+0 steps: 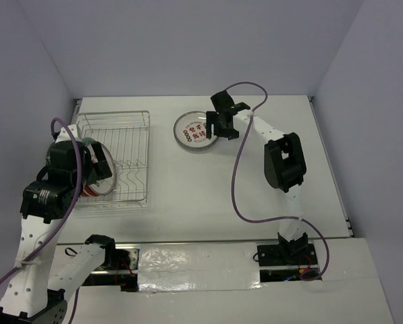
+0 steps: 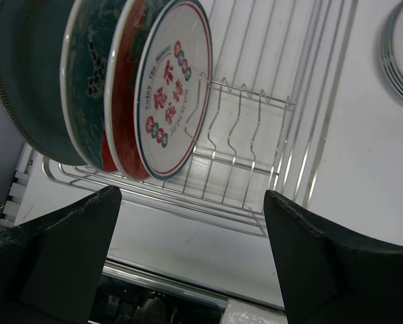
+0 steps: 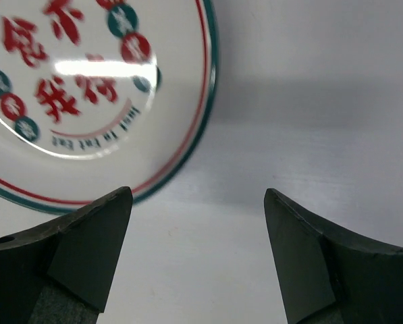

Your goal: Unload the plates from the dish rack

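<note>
To straddle the white plate's lower rim (image 1: 104,192) (image 2: 166,170), my left gripper will lower outward and turn its open fingers first, because that plate ends the row beside empty wires.
The dish rack (image 1: 123,135) (image 2: 255,128) is a silver wire basket at the left of the table. Several plates stand upright at its near-left end: a white one with red characters (image 2: 171,88), red-and-teal floral ones (image 2: 93,81) and a dark teal one (image 2: 25,74). My left gripper (image 1: 101,164) (image 2: 191,196) hangs open beside them, its jaws empty and touching nothing. More white character plates (image 1: 194,131) (image 3: 73,88) lie stacked flat on the table right of the rack. At the right edge of that stack my right gripper (image 1: 221,123) (image 3: 198,196) is open, holding nothing.
The right arm's purple cable (image 1: 236,182) loops across the table's middle. White walls enclose the table on the left, back and right. The arm bases (image 1: 285,256) sit along the near edge.
</note>
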`<state>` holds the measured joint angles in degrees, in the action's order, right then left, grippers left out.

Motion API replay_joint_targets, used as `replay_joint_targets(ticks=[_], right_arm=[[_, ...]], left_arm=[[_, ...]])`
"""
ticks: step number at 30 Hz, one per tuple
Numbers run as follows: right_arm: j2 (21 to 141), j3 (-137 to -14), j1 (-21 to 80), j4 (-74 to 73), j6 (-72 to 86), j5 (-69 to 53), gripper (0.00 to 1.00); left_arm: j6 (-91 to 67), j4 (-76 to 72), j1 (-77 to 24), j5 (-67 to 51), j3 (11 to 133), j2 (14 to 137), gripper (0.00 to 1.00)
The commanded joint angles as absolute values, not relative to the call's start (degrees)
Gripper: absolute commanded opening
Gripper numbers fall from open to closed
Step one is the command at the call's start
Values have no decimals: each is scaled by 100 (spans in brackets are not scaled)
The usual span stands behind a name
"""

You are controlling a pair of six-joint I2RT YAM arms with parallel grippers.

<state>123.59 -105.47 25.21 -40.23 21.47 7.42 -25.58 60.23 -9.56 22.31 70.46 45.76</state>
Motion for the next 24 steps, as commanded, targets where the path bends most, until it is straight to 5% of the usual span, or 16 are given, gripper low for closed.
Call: replay_joint_targets(ticks=[1, 5, 9, 13, 24], right_arm=[[11498, -9960, 2531, -3948, 2074, 1011, 86], [9875, -8652, 2846, -2989, 2074, 642, 86], [8870, -7824, 3155, -2515, 2206, 370, 86], [8175, -7024, 3375, -1987, 2399, 141, 86], [7585, -5951, 3542, -1582, 2452, 27, 86]], left_arm=[[-2593, 5766, -941, 2898, 6926, 4675, 100], [-2566, 5476, -949, 3286, 6820, 5113, 97], [-2470, 5239, -914, 3516, 6934, 5659, 75], [-2356, 5063, -896, 3349, 7040, 6274, 67], [-2610, 5431, -747, 4271, 7251, 6838, 63]])
